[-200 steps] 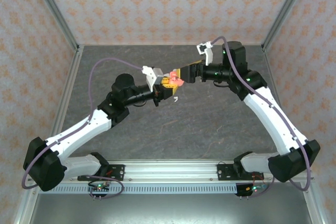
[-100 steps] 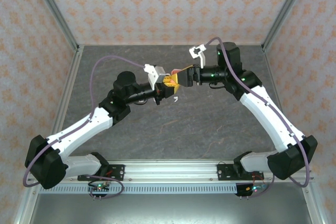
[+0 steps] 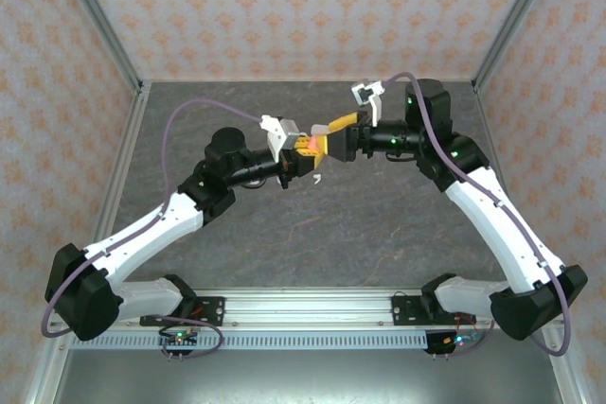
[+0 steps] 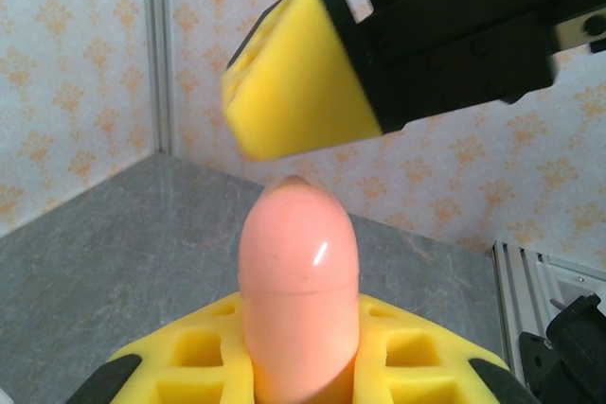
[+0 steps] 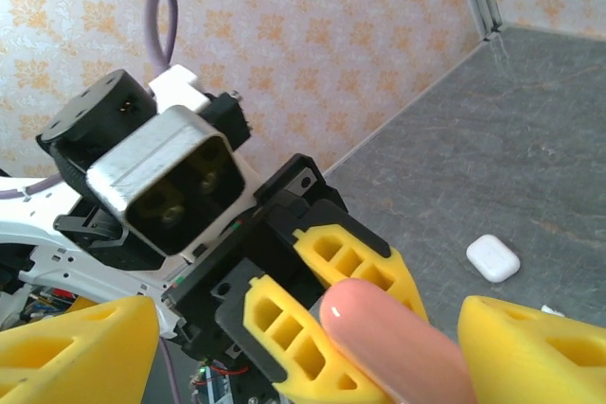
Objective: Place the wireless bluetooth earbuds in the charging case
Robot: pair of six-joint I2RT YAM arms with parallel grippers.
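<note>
The charging case (image 4: 298,272) is closed. I will next move my left gripper away from my right gripper, tip its fingers down and lower it to the tabletop to let go of the case.
A salmon-pink charging case (image 4: 298,272), closed and pebble-shaped, stands up out of my left gripper (image 4: 298,361), which is shut on its lower half above the table's middle (image 3: 301,149). My right gripper (image 5: 308,321) is open and straddles the case (image 5: 402,352), its yellow fingers (image 5: 80,347) on either side with gaps showing. One right finger pad (image 4: 294,92) hovers just over the case's top without touching. A tiny white L-shaped earbud (image 3: 320,177) lies on the table under the two grippers.
A white closed case (image 5: 493,257) lies on the grey table (image 3: 379,224), with a small white bit (image 5: 552,310) close by it. Patterned walls and metal frame posts (image 3: 95,16) enclose the table on three sides.
My right gripper has begun to draw back from the left one and its fingers now flank the pink case, standing a little narrower than before. The left arm has stayed still.
</note>
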